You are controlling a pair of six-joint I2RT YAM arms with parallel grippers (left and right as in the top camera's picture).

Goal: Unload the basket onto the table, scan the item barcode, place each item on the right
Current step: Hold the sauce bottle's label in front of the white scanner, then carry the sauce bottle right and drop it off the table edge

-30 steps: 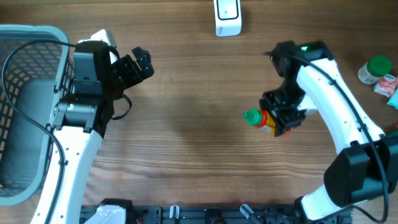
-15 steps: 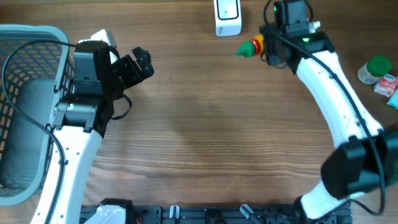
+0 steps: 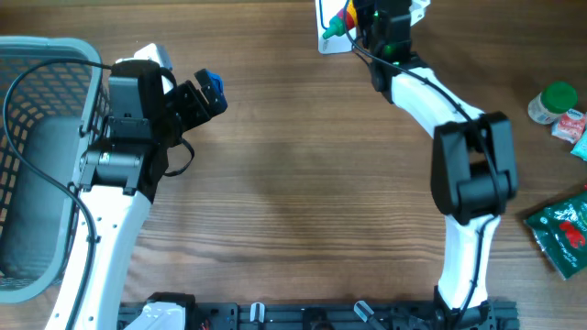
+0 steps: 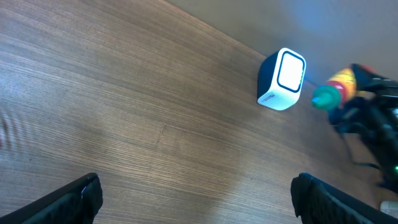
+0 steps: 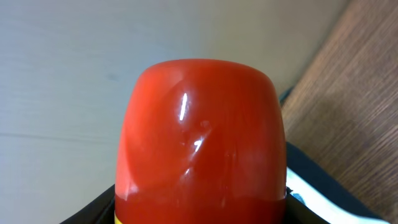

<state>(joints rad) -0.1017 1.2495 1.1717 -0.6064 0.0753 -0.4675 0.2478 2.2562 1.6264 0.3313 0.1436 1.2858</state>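
I need to bring my right gripper back from the scanner next, and then I need to lower the bottle onto the empty spot on the table beside the green-lidded jar.
The item is a red sauce bottle with a green cap and a yellow band. My right gripper is shut on it at the table's far edge. The bottle hangs right at the white barcode scanner, cap toward the scanner. In the left wrist view the scanner shows its lit window, with the bottle just right of it. The right wrist view is filled by the bottle's red body, gripped low between the jaws of my right gripper. My left gripper stays open far to the left, nothing between its fingers.
A grey mesh basket stands at the left edge. At the right edge are a green-lidded jar, a pink packet and a green packet.
My right arm has carried the bottle from mid-table up to the far edge, over the scanner. The green packet at the right is now uncovered. The left arm has not moved.
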